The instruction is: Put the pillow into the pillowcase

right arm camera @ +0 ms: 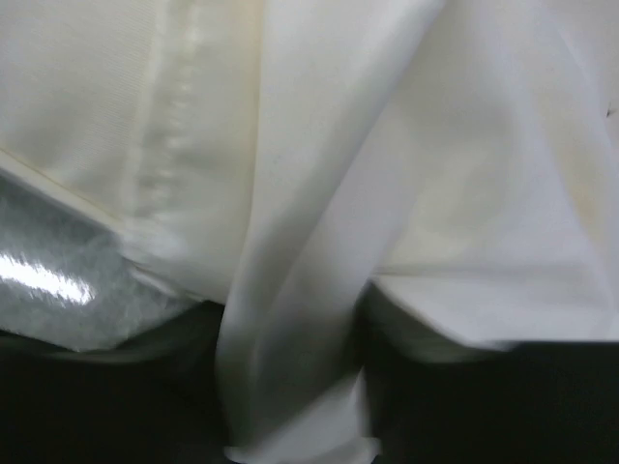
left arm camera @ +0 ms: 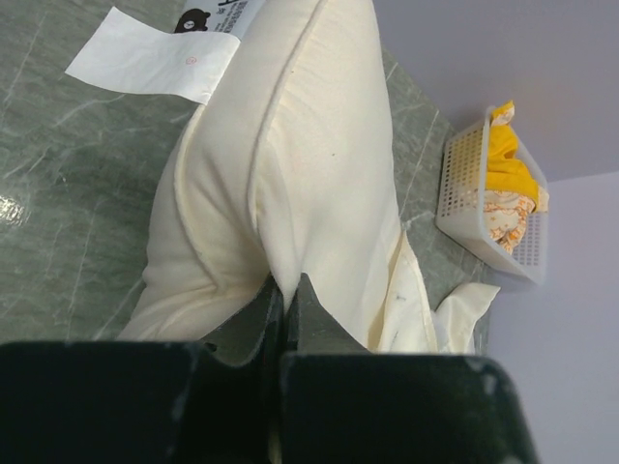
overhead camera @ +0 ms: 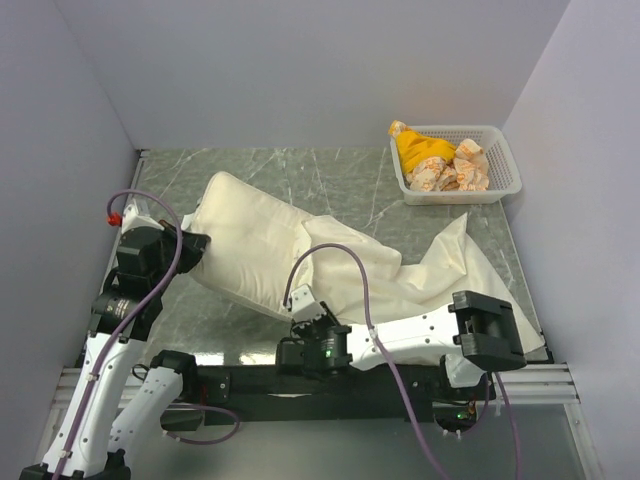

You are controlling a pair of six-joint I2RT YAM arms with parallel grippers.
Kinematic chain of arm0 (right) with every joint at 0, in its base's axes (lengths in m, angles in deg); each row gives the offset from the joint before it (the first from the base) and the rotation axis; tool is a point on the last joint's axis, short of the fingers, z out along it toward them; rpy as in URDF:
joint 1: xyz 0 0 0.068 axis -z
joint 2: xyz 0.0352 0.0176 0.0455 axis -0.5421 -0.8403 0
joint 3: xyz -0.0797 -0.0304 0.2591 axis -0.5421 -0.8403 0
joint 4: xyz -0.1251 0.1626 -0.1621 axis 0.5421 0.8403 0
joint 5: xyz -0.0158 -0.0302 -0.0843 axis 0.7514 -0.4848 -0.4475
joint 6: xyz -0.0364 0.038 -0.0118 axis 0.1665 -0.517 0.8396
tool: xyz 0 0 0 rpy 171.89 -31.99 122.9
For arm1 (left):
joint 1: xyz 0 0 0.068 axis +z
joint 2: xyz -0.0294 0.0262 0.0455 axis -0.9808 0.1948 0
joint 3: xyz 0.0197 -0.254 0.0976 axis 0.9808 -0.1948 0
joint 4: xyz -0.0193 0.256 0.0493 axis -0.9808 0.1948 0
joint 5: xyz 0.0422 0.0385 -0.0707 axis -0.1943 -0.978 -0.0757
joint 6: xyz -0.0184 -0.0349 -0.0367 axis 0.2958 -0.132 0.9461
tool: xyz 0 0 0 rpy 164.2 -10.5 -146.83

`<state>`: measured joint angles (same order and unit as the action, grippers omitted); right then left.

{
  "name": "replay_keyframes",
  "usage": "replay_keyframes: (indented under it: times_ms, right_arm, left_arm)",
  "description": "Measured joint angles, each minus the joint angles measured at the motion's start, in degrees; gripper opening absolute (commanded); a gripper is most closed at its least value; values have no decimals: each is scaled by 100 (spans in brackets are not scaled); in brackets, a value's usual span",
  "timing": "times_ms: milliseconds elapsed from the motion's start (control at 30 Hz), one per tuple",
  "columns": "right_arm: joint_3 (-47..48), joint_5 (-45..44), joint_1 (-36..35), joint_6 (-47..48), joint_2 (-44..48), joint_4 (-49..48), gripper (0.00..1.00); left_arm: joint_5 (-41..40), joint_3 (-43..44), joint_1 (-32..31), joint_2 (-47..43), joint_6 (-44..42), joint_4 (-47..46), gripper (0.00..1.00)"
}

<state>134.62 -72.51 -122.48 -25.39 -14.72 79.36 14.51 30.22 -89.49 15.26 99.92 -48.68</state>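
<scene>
The pillow's opposite end is already under the pillowcase's opening, so my left gripper will next move slightly down and back toward its base and then let go of the pillow's pinched edge [overhead camera: 213, 244] [left arm camera: 275, 253].
The plump cream pillow [overhead camera: 250, 235] lies on the marble table, left of centre. Its right end is under the mouth of the limp cream pillowcase [overhead camera: 430, 265], which spreads to the right. My left gripper [overhead camera: 196, 246] is shut on the pillow's left edge. In the left wrist view the fingertips [left arm camera: 308, 295] pinch a fold of the pillow [left arm camera: 290, 145], whose white label [left arm camera: 155, 53] sticks out above the table. My right gripper [overhead camera: 300, 322] is at the pillowcase's near edge. In the right wrist view a fold of pillowcase cloth [right arm camera: 290, 319] runs between its dark fingers [right arm camera: 455, 406].
A white plastic basket [overhead camera: 507, 165] holding a yellow item and orange-patterned cloths stands at the back right; it also shows in the left wrist view [left arm camera: 464, 203]. Grey walls close in the table on the left, back and right.
</scene>
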Motion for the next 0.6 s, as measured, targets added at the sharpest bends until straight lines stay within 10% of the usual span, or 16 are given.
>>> replay_keyframes:
  times_ms: [67, 600]
  right_arm:
    - [70, -24, 160, 243, 37, -7, 0]
    - [2938, 2087, 1720, 2771, 2186, 651, 0]
  left_arm:
    - [15, 0, 0, 4, -22, 11, 1]
    - [116, -9, 13, 94, -516, 461, 13]
